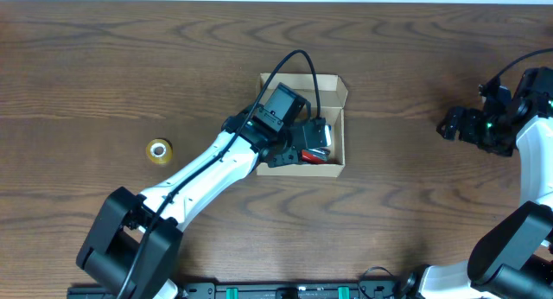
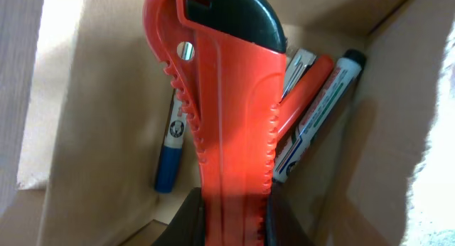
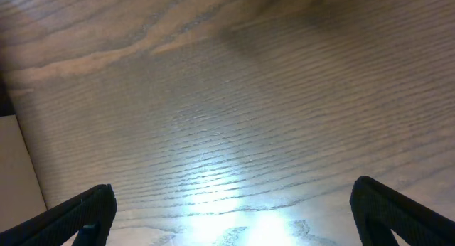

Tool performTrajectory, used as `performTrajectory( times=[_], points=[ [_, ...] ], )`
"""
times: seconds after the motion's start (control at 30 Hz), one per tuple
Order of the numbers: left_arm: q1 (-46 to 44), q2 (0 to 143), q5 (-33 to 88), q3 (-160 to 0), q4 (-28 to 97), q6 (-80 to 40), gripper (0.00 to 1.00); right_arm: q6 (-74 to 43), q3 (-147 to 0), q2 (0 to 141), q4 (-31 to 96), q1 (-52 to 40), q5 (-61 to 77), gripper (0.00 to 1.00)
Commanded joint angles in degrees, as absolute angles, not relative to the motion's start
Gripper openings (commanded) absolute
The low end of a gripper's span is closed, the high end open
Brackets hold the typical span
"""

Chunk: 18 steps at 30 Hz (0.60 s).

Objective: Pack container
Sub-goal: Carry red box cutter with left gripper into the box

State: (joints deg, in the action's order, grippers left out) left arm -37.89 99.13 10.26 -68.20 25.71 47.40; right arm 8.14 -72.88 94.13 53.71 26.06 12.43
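The red utility knife in my left gripper goes down deeper into the container next, toward the markers, and then my left gripper releases it.
The container, a small tan cardboard box (image 1: 337, 90), stands open at the table's middle. My left gripper (image 1: 304, 152) is inside it, shut on a red utility knife with a black tip (image 2: 227, 104), held over the box floor (image 2: 106, 132). In the box lie a blue marker (image 2: 170, 153), a red pen (image 2: 302, 97) and a green-labelled marker (image 2: 320, 111). The knife also shows in the overhead view (image 1: 318, 154). My right gripper (image 1: 449, 124) is open and empty over bare wood (image 3: 234, 118) at the far right.
A small roll of yellow tape (image 1: 158, 149) lies on the table left of the box. My left arm and its cable cover the box's left half. The wooden table (image 1: 415, 213) stretches round the box.
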Motion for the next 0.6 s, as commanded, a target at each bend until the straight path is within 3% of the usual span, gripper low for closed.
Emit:
performTrajectory(
  times=[0.0,0.27,0.33,0.4,0.47,0.57],
  points=[
    [-37.0,100.9,10.0,-68.5,26.4,47.1,0.06,8.8,-72.7,94.1,53.7,25.7,13.1,0.99],
    [-36.9,105.7,10.6,-68.5,26.5,46.5,0.07,8.8,-72.7,94.1,53.8,25.4,13.2,0.99],
    [-36.9,106.1,10.6,-68.5,26.3,45.6,0.31,8.8,-72.7,94.1,53.8,25.4,13.2,0.99],
    [-36.9,106.1,10.6,-68.5,26.0,44.8,0.36,8.8,-72.7,94.1,53.8,25.4,13.1,0.99],
    [-36.9,106.1,10.5,-68.5,25.4,44.1,0.52,8.8,-72.7,94.1,53.8,25.4,13.2,0.99],
    [-36.9,105.9,10.5,-68.7,25.5,43.0,0.6,8.8,-72.7,94.1,53.9,25.4,13.2,0.99]
  ],
)
